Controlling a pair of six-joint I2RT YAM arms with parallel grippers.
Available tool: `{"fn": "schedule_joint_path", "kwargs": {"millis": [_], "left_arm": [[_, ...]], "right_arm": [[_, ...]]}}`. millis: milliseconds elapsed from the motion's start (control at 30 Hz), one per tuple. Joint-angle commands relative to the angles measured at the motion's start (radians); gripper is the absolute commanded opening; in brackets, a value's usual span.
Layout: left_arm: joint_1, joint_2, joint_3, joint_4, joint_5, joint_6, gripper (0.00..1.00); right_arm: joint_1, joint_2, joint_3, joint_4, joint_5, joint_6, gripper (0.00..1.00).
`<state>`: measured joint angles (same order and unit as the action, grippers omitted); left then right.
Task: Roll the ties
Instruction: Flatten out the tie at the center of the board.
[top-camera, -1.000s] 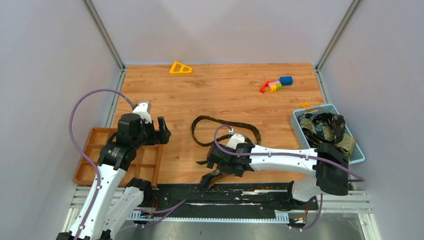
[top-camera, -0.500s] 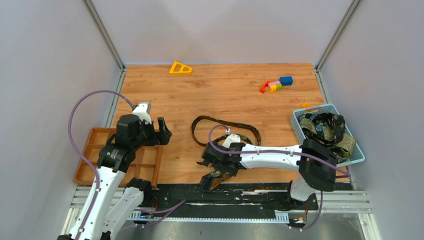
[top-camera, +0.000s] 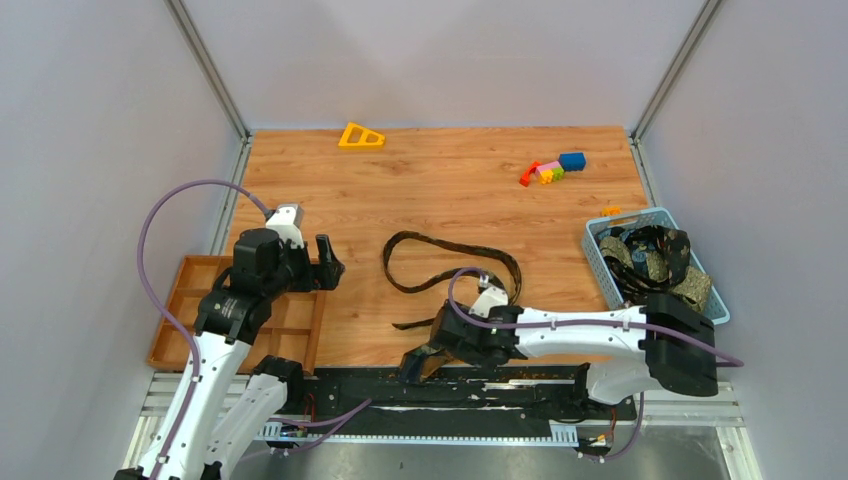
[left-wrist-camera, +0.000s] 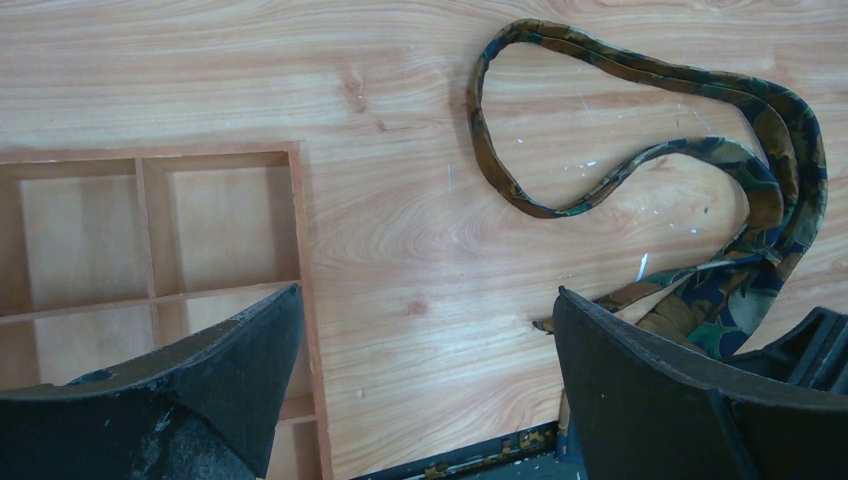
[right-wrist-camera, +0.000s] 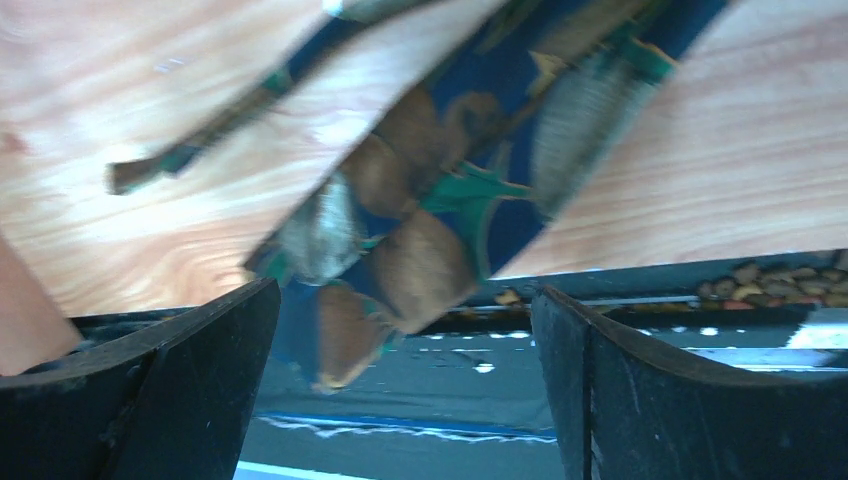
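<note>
The right gripper eases outward and down next, fingers straddling both parts of the tie, since the wide section (right-wrist-camera: 455, 150) beside the narrow tail lies outward and below.
One tie (top-camera: 452, 262), dark with an olive and teal pattern, lies in a loose loop on the wooden table. Its wide end (right-wrist-camera: 430, 200) reaches the near edge and hangs over the black strip. My right gripper (top-camera: 437, 348) hovers low over that wide end, open, with the tie's tip showing between its fingers but not pinched. My left gripper (top-camera: 325, 262) stands open over bare wood, left of the loop, beside the wooden tray (top-camera: 185, 300). In the left wrist view the tie (left-wrist-camera: 640, 130) loops at upper right and my left gripper (left-wrist-camera: 427, 292) holds nothing. More ties (top-camera: 655, 262) are piled in a blue basket.
The blue basket (top-camera: 600, 228) sits at the right edge. The compartmented wooden tray (left-wrist-camera: 150, 230) sits at the near left. Small toy blocks (top-camera: 552, 168) and a yellow triangle (top-camera: 361, 136) lie at the back. A black strip (top-camera: 520, 385) runs along the table's near edge.
My right wrist has shifted right and towards the near edge, uncovering the tie's narrow end on the wood. The left arm has stayed still.
</note>
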<state>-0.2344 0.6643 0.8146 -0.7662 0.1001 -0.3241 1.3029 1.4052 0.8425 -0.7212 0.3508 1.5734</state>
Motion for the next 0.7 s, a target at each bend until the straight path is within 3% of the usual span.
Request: {"fn": "schedule_joint_path", "kwargs": {"millis": [0,400,667], "left_arm": [[-0.002,0.001,0.012,0.027,0.013,0.023,1.00],[-0.002,0.007,0.012,0.024,0.006,0.020,1.00],[-0.002,0.013,0.013,0.023,0.004,0.020,1.00]], "right_arm": [[0.041,-0.018,-0.071,0.081,0.036,0.098,1.00],[0.033,-0.017,-0.085,0.161,0.182,0.111,0.99],[-0.042,0.039,-0.004,0.128,0.170,0.106,0.99]]}}
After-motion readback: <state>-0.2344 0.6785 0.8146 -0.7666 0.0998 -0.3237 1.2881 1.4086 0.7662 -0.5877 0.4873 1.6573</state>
